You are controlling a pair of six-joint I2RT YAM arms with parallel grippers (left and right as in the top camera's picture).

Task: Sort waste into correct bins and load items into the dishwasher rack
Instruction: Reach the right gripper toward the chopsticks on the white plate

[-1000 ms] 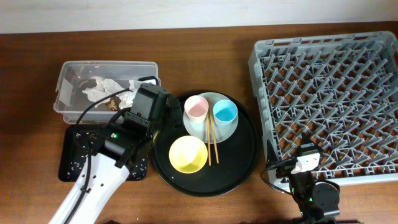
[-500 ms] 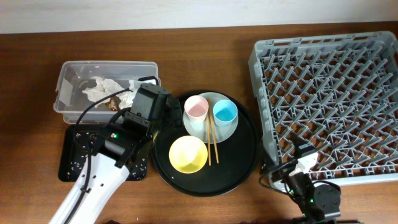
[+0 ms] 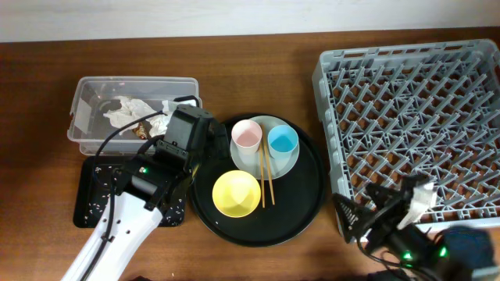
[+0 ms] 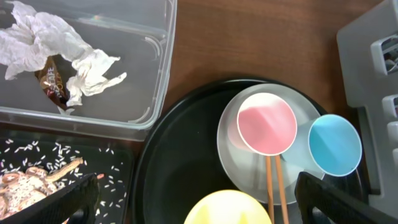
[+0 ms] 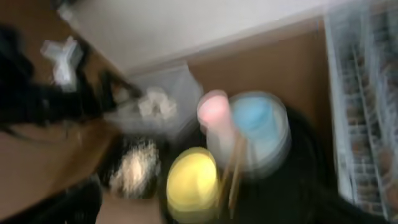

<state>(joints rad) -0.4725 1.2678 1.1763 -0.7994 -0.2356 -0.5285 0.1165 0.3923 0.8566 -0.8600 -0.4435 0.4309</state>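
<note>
Next, my right gripper swings across to the left in the overhead view and down to the rack-side chopstick's near end (image 3: 271, 192), where it clears the plate.
The clear box (image 3: 86, 94) holds crumpled white tissues (image 4: 56, 43) and a brown scrap (image 4: 53, 79). The shallow black tray (image 3: 90, 199) holds brownish scraps (image 4: 28, 182) and rice crumbs. On the round black tray (image 3: 308, 195) a pale plate (image 3: 287, 162) carries the pink cup (image 3: 247, 135), the blue cup (image 3: 282, 141) and the chopsticks (image 3: 266, 178). The yellow bowl (image 3: 236, 193) stands beside the plate. My left gripper (image 4: 199, 194) is open and empty above the round tray's left rim. My right gripper (image 3: 364, 211) is open and empty by the front left corner of the dishwasher rack (image 3: 414, 117).
The right wrist view is blurred; the pink cup (image 5: 214, 107), blue cup (image 5: 256, 118) and yellow bowl (image 5: 189, 180) show as smears. My left arm (image 3: 117, 226) lies across the shallow black tray. Brown table (image 3: 258, 70) lies between the box and the rack.
My right arm has risen from the front edge and swung right, its gripper now pointing left toward the round tray. The left arm and all the objects are unchanged.
</note>
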